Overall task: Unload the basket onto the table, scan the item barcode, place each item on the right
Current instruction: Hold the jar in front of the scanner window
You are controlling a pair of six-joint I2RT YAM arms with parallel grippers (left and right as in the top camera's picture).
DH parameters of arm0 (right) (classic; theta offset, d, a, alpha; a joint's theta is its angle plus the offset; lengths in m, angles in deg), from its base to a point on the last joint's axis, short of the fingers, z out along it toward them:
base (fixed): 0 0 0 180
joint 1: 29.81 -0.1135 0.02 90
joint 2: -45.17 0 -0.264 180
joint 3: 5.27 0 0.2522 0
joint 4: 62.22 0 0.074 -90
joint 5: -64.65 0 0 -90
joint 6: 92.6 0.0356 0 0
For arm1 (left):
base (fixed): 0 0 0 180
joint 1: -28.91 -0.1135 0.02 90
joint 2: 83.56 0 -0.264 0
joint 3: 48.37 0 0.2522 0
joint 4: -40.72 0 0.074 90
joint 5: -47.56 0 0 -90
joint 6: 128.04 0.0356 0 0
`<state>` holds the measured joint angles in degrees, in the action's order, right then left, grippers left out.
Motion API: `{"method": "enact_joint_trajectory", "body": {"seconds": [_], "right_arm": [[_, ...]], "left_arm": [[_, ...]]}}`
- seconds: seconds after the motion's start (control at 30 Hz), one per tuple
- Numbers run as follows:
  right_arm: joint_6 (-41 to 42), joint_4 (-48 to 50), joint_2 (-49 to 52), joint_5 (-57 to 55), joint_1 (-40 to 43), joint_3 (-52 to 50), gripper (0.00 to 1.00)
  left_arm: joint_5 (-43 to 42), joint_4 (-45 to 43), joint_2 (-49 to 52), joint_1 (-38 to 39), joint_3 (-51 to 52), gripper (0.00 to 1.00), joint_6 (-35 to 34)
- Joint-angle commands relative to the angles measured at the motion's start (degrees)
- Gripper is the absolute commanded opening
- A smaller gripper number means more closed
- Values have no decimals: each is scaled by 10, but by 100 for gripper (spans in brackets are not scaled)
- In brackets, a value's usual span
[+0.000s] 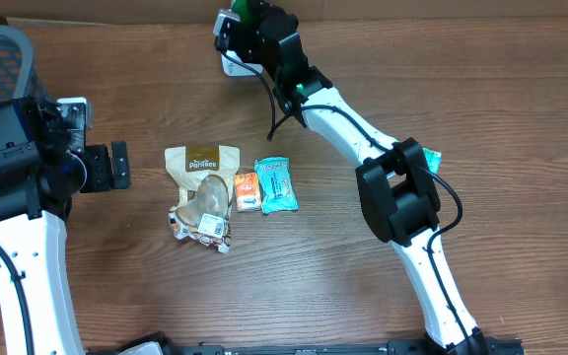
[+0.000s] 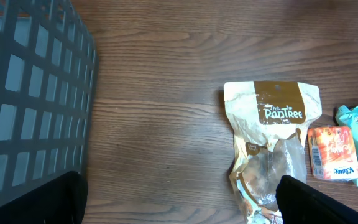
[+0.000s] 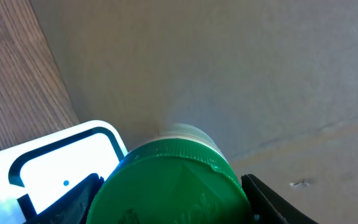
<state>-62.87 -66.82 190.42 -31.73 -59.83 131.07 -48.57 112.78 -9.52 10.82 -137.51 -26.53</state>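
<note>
My right gripper will next move back and to the right in the overhead view, then go down to let go of the container by the lone teal item (image 1: 424,145), where the wood is bare.
The item is a container with a green ribbed lid (image 3: 173,183), and my right gripper (image 3: 169,202) is shut on it, one dark finger on each side of the lid. It hangs right beside the white barcode scanner (image 3: 61,165), at the table's far edge. From overhead, the right gripper (image 1: 248,18) and the green lid (image 1: 248,7) sit just above the scanner (image 1: 231,65). The barcode itself is hidden. My left gripper (image 1: 116,166) stands open at the left, high over bare wood with nothing in it (image 2: 179,205).
A PanTree snack bag (image 1: 202,163), an orange packet (image 1: 247,191) and a teal packet (image 1: 275,184) lie mid-table. Another teal item (image 1: 432,156) shows behind the right arm. A dark mesh basket (image 2: 30,93) stands at the far left, close to the left gripper.
</note>
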Motion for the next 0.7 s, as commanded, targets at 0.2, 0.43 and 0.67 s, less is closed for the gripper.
{"method": "enact_joint_trajectory", "body": {"seconds": [0.2, 0.43, 0.67], "right_arm": [[-2, 9, -2, 1, 4, 12, 25], [71, 4, -29, 1, 4, 12, 25], [283, -131, -150, 1, 4, 12, 26]], "left_arm": [[2, 0, -1, 0, -6, 99, -9], [2, 0, -1, 0, -6, 100, -9], [2, 0, -1, 0, -6, 100, -9]]}}
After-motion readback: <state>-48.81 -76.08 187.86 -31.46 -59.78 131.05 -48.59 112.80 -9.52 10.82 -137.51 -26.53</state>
